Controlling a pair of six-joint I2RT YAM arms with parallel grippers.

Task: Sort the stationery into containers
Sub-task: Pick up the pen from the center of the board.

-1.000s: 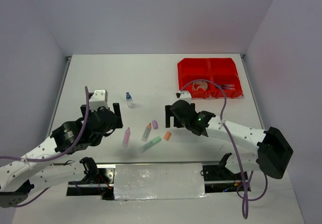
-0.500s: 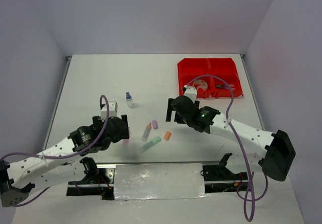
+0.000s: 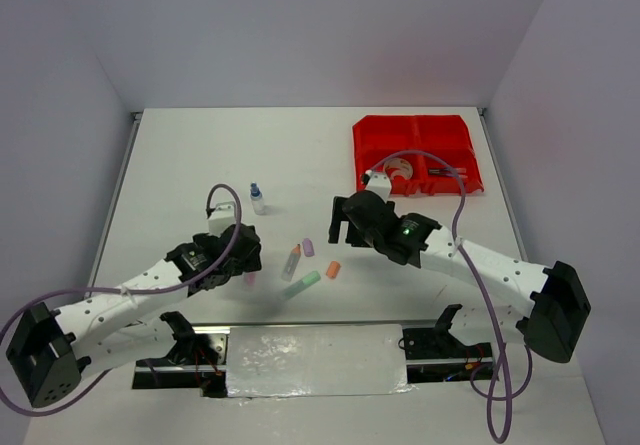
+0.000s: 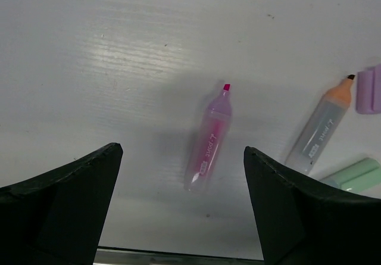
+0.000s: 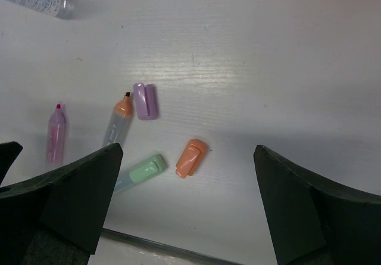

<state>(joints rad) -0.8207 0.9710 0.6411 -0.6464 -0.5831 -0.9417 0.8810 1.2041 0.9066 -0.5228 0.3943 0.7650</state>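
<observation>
My left gripper is above the pink highlighter's clear body with its fingers spread, and the highlighter lies slanted on the tabletop below them. It will next go down onto it with a slight turn.
A pink highlighter lies uncapped on the white table, between the spread fingers of my open left gripper, which hovers over it. To its right lie an orange-tipped highlighter, a purple cap, an orange cap and a green highlighter. My open right gripper hangs above the orange cap and holds nothing. A small blue-capped bottle stands further back. The red containers sit at the back right, with a tape roll and dark pens in the near bins.
The table's front edge, a dark strip, runs just below the green highlighter. The left arm's purple cable loops near the bottle. A grey wall closes the table's back and sides.
My left gripper has swung right and come down over the pink highlighter, its arm stretching out. The right gripper shifted slightly and now holds still above the caps. The stationery has not moved.
</observation>
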